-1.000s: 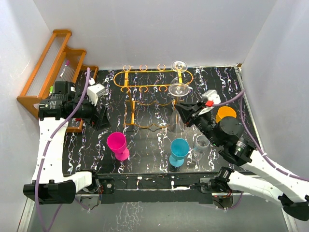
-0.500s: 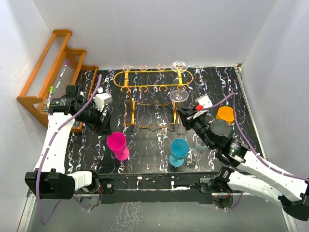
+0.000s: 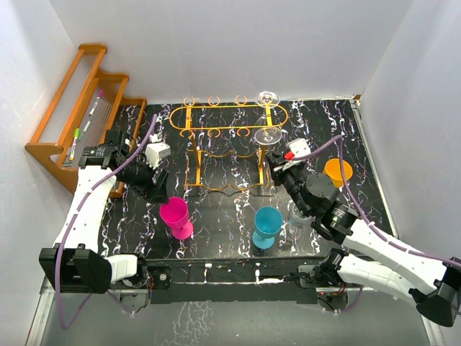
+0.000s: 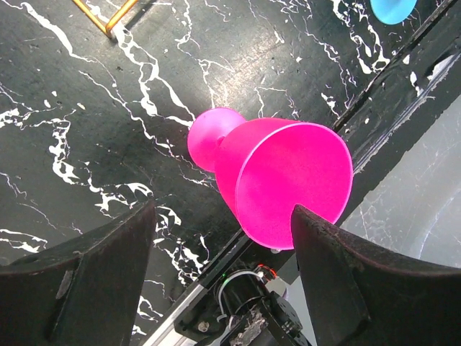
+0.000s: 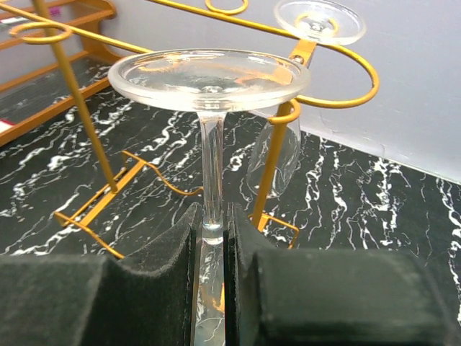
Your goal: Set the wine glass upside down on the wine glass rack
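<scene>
The near bar's end loop lies outward of my right gripper, so the gripper should next push outward, bring the glass's stem, which is still outside, into the near bar's end loop (image 3: 269, 131) (image 5: 286, 112) and release the glass.
My right gripper (image 5: 212, 238) is shut on the stem of a clear wine glass (image 5: 209, 76), held upside down with its foot up. In the top view the glass's foot (image 3: 267, 135) sits at the right end of the orange-gold wire rack (image 3: 216, 128), level with its near rail. A second clear glass (image 3: 267, 97) hangs upside down in the rack's far right loop; it also shows in the right wrist view (image 5: 319, 20). My left gripper (image 4: 223, 238) is open above a pink cup (image 4: 277, 176), which stands on the mat (image 3: 175, 215) in front of the rack's left end.
A brown wooden stepped rack (image 3: 79, 108) stands at the back left. A blue cup (image 3: 267, 225), a small clear glass (image 3: 298, 215) and an orange cup (image 3: 338, 171) stand on the black marbled mat near the right arm. White walls close in on three sides.
My right gripper has moved left and towards the rack with the glass, bringing its foot up to the rack's right end. My left arm has moved down, over the pink cup.
</scene>
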